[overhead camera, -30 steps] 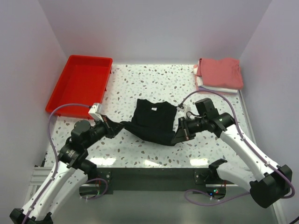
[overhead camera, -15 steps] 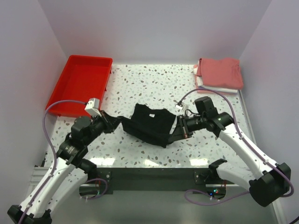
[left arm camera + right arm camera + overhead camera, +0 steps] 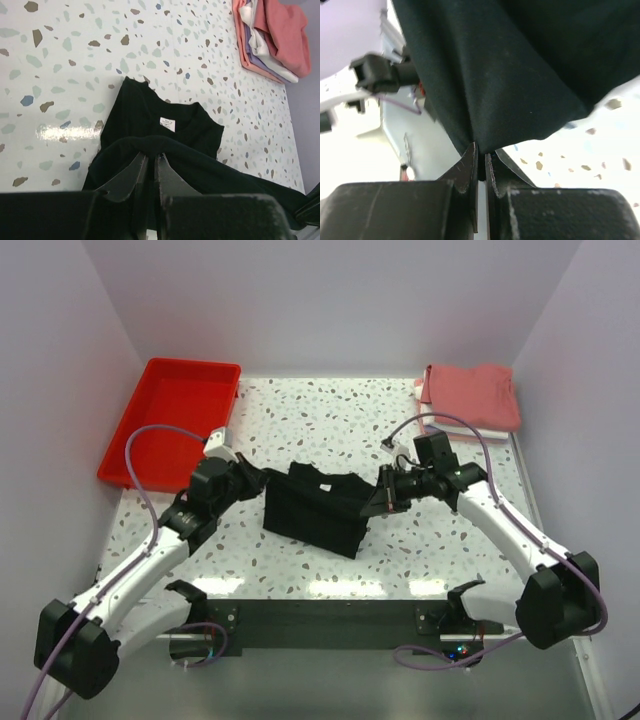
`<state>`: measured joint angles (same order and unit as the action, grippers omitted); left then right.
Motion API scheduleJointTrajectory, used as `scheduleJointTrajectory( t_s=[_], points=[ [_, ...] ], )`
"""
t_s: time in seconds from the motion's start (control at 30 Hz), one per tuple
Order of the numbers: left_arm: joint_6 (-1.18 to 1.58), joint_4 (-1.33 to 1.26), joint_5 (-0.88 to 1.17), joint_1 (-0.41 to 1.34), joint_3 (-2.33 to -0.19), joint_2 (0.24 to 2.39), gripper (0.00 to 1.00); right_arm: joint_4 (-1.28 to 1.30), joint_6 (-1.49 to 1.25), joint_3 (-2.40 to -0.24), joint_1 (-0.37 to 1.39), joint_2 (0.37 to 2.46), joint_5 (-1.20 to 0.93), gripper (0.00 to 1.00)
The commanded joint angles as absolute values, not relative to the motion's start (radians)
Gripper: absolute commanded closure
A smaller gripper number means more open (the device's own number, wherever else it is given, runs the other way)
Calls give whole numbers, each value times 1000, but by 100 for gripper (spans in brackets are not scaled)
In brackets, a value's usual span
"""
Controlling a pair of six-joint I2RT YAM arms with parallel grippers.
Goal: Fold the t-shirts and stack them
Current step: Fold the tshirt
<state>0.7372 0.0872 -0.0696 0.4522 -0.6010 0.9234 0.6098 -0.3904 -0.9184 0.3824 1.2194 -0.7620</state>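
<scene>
The t-shirt's edge should next go outward and down with my left gripper, for release on the shoulder corner nearest the tray (image 3: 132, 91), which lies outward and below.
The black t-shirt (image 3: 315, 505) lies mid-table, its white neck label (image 3: 324, 476) facing up. My left gripper (image 3: 250, 480) is shut on the shirt's left edge; in the left wrist view the cloth (image 3: 200, 165) bunches at my gripper (image 3: 151, 154). My right gripper (image 3: 378, 498) is shut on its right edge; in the right wrist view the black cloth (image 3: 520, 65) hangs from my gripper (image 3: 482, 149). Both hold the near part lifted and drawn over the rest. A stack of folded shirts (image 3: 470, 400), salmon-red on top of white and pale ones, sits at the back right.
A red plastic tray (image 3: 170, 420) stands at the back left. The folded stack also shows in the left wrist view (image 3: 272, 35). White walls close in the speckled table (image 3: 330, 410) on three sides.
Both grippers have moved away from the near edge toward the back, carrying the shirt's held edge over the rest; the shirt now looks shorter and doubled.
</scene>
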Motion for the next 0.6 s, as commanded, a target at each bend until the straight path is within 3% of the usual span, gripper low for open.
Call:
scheduleJointTrajectory(
  t_s=[0.0,0.33,0.57],
  points=[
    [701,-77,-202,434,-667,972,90,605,-382,-980,341,1247,-709,100],
    [652,-181,-226,431,-775,1233,90,514,-411,-1026,302,1370,-601,100],
    [629,-244,-134,417,-876,1469,88,453,-454,-1051,285,1443,-396,100]
  ],
)
